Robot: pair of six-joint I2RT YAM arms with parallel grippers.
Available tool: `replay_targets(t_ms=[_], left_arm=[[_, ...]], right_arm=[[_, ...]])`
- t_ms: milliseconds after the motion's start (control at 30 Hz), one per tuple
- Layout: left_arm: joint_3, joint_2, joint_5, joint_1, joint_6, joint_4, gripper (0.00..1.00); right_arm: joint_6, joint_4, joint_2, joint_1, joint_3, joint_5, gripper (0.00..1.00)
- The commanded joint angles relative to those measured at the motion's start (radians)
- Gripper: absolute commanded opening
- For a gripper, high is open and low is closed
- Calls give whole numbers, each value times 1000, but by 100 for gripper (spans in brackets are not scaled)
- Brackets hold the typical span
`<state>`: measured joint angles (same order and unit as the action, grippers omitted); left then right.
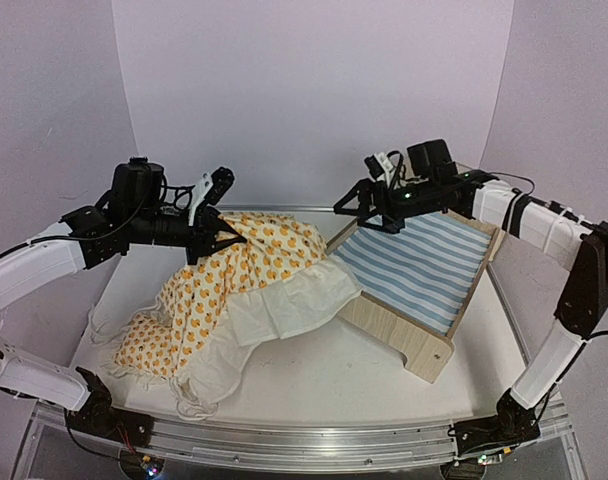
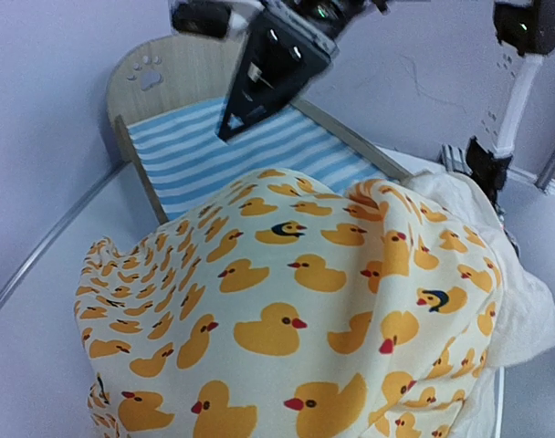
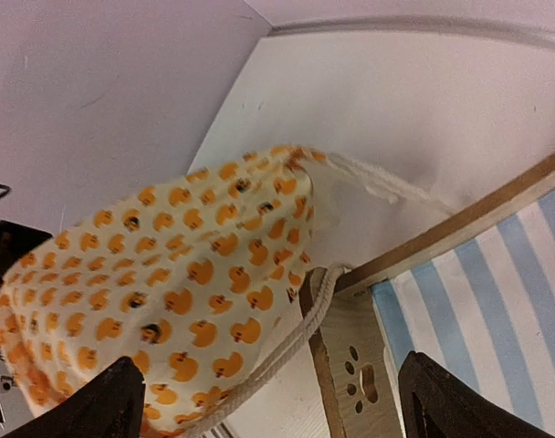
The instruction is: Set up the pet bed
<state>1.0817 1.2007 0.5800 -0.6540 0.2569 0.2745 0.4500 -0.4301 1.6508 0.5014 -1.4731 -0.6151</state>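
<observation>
I will move my right gripper left in the top view onto the blanket's edge by the bed, since only my left gripper is holding the blanket up.
The pet bed (image 1: 424,350) stands right of centre, its blue-and-white striped mattress (image 1: 424,265) bare. The duck-print blanket (image 1: 234,270) lies heaped at its left, and its white underside hangs over the bed's near-left corner. My left gripper (image 1: 216,232) holds the blanket's top edge up. The blanket (image 2: 287,310) fills the left wrist view and hides the fingers; the rounded headboard (image 2: 159,78) shows behind it. My right gripper (image 1: 369,212) hovers open and empty over the bed's far-left corner. In its own view (image 3: 282,401) it is above a paw-print end board (image 3: 355,365), with a blanket cord across that corner.
The white table (image 1: 324,400) ends in a metal rail (image 1: 304,440) at the front. Lilac walls close in behind and at both sides. The right arm's base (image 2: 487,155) stands beyond the blanket in the left wrist view.
</observation>
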Motion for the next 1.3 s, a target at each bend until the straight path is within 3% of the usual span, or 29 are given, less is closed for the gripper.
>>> replay_targets(t_ms=[0, 100, 200, 300, 367, 633, 733, 1033, 1100, 1200, 1233, 1267], left_arm=[[27, -31, -164, -1, -149, -220, 0], [31, -20, -201, -1, -192, -261, 0], [32, -8, -218, -1, -191, -271, 0], [33, -12, -249, -1, -179, -270, 0], [26, -22, -259, -1, -176, -308, 0], [0, -21, -244, -1, -205, -362, 0], [-9, -21, -225, -1, -210, -362, 0], [-60, -58, -216, -1, -205, -360, 0], [-69, -64, -213, -1, -205, -359, 0], [-78, -74, -221, -1, -212, -356, 0], [-82, -79, -219, -1, -213, -353, 0], [-83, -85, -215, -1, -214, -348, 0]], right_arm=[[169, 119, -78, 83, 58, 99, 98], [353, 256, -214, 100, 188, 224, 98], [505, 269, -315, 100, 272, 379, 98], [700, 361, -338, 102, 368, 367, 98], [807, 509, -326, 128, 423, 340, 98], [889, 698, -163, 285, 328, 342, 98], [937, 826, -127, 306, 339, 360, 98], [985, 963, -41, 324, 248, 392, 98], [971, 986, -27, 333, 231, 395, 93], [895, 926, -15, 355, 174, 407, 75], [865, 909, -13, 364, 160, 418, 65], [825, 897, -13, 377, 149, 427, 49]])
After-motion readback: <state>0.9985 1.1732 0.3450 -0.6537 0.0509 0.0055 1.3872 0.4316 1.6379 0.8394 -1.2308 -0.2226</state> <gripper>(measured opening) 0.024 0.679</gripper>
